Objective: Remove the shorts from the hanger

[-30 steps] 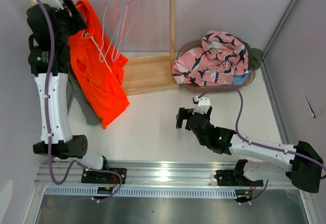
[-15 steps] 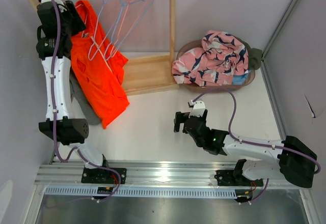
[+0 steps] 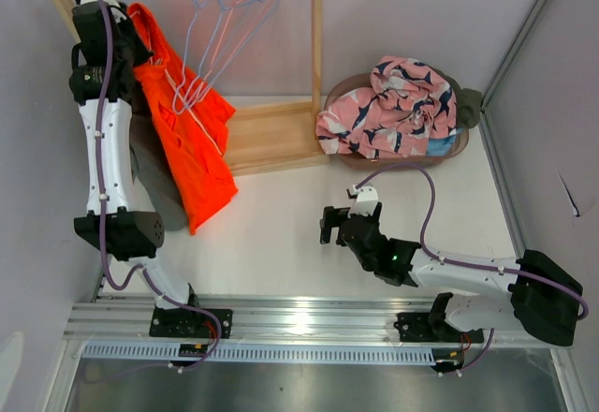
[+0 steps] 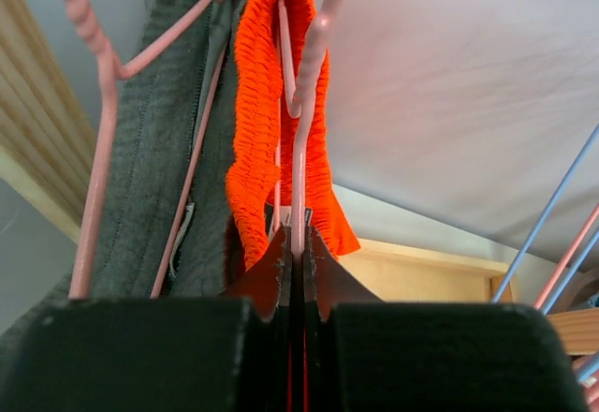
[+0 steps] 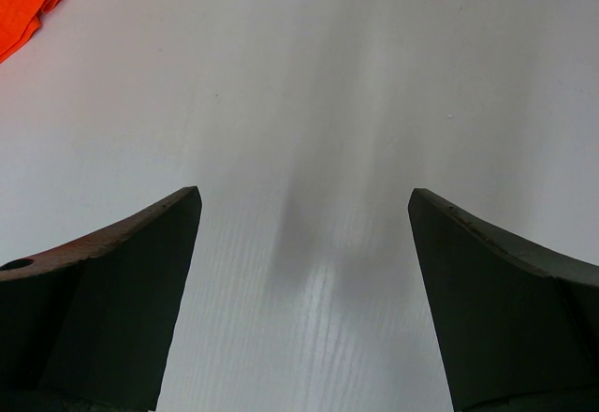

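My left gripper holds the hanger's wire, so my right gripper next rises, tilts up and crosses the table onto the orange shorts' lower near edge.
Bright orange shorts (image 3: 192,140) hang from a pink wire hanger (image 4: 301,150) on the wooden rack's rail at the far left. Their ribbed waistband (image 4: 276,103) loops over the wire. My left gripper (image 3: 114,36) is raised beside the rail, and in the left wrist view it (image 4: 299,243) is shut on that pink hanger's wire just below the waistband. Grey shorts (image 4: 159,150) hang on a second pink hanger (image 4: 98,140) just to the left. My right gripper (image 3: 339,220) hovers low over the white table, wide open (image 5: 304,197) with only bare table between its fingers.
The wooden rack (image 3: 318,56) stands at the back left with several bare blue and pink hangers (image 3: 225,19). At the back right, a round basket (image 3: 339,89) holds the pink floral shorts (image 3: 393,103), with olive fabric (image 3: 468,103) at its right rim. Walls close both sides.
My left gripper has gone from open to shut on the pink hanger wire and moved in toward the rail. The orange shorts swung slightly. The right arm shifted a little left, still open.
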`<state>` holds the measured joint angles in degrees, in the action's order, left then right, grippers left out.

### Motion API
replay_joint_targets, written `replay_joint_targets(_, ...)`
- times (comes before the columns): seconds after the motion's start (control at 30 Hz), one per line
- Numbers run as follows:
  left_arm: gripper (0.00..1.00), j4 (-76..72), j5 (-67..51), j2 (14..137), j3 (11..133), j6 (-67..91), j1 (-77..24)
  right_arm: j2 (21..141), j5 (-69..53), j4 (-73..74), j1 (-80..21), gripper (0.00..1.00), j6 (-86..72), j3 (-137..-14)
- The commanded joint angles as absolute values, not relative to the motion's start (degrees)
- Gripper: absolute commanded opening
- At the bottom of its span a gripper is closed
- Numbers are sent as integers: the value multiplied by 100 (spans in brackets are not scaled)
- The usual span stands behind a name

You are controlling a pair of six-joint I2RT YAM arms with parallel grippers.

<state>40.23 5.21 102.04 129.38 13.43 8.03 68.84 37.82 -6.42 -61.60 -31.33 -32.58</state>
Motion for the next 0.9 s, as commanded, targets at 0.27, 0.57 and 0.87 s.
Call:
replay_joint_targets(0.27,0,4025,97,9986,13895,1617,598,6856,3815,-1002,-6503,99,-2208,-4243)
replay_joint_targets(0.57,0,4271,44,9510,13878,1766,185,8190,3077,-896,-7277,99,-512,-8194)
replay_joint_targets(0.87,0,4201,-307,8912,13122,1828,62,10684,2664,-467,-7699,99,-378,-11186)
